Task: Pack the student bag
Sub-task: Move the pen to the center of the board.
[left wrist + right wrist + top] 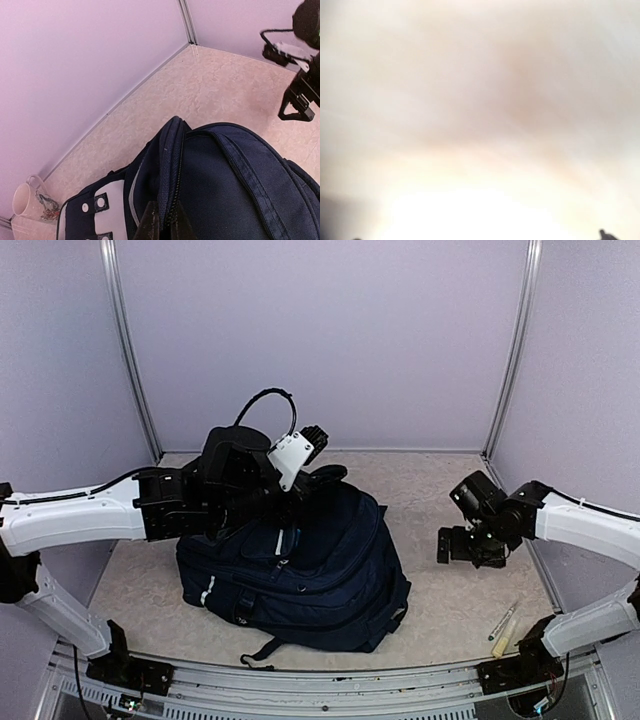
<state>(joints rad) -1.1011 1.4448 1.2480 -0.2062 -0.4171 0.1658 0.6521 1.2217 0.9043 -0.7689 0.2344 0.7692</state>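
Observation:
The right gripper moves back and down onto the body of the white marker [505,618] next, below and nearer my base, as the marker is still outside the bag.
The student bag [300,575], dark navy, lies on the table's middle. The left wrist view shows its white patch with holes [107,202] and its zipper edge [172,165]. My left gripper [322,480] reaches over the bag's far end. In the left wrist view this gripper [166,227] is shut on the bag's zipper edge, one finger on each side. My right gripper [470,545] hangs low over bare table to the right of the bag, apart from it, open and empty. The right wrist view is a washed-out blur of table.
A marker [503,623] lies on the table at the front right. A white mug [25,200] stands by the wall beyond the bag's patch end. Lilac walls close the back and sides.

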